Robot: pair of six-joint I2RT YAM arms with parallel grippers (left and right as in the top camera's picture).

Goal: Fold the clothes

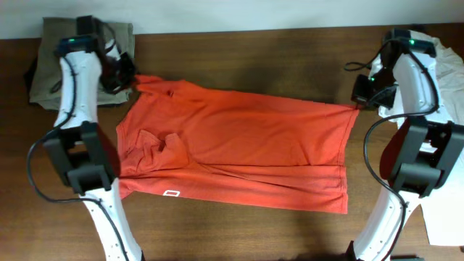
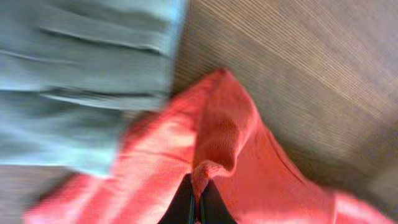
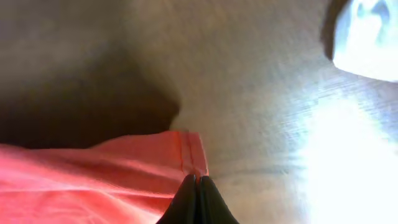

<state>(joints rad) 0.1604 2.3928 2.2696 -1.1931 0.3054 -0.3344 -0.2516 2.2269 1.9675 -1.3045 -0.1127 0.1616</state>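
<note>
My left gripper carries the shirt's pinched corner back over the shirt's side edge (image 1: pixel 127 138) beside the bunched cloth next and releases it. The shirt's far part still lies unfolded.
The clothes are a red-orange T-shirt (image 1: pixel 239 145) spread across the brown table, folded over lengthwise, with a small white label (image 1: pixel 171 193) near its front left edge. My left gripper (image 1: pixel 132 81) is shut on the shirt's far left corner; in the left wrist view a pinch of red cloth (image 2: pixel 214 134) rises from between the black fingertips (image 2: pixel 184 205). My right gripper (image 1: pixel 358 104) is shut on the far right hem corner (image 3: pixel 194 152), its black fingertips (image 3: pixel 186 202) pressed together at the stitched edge.
An olive-grey folded garment (image 1: pixel 58 51) lies at the far left corner, just behind the left gripper, and shows pale blue-grey in the left wrist view (image 2: pixel 81 81). White cloth (image 1: pixel 449 80) lies at the right edge beside the right arm.
</note>
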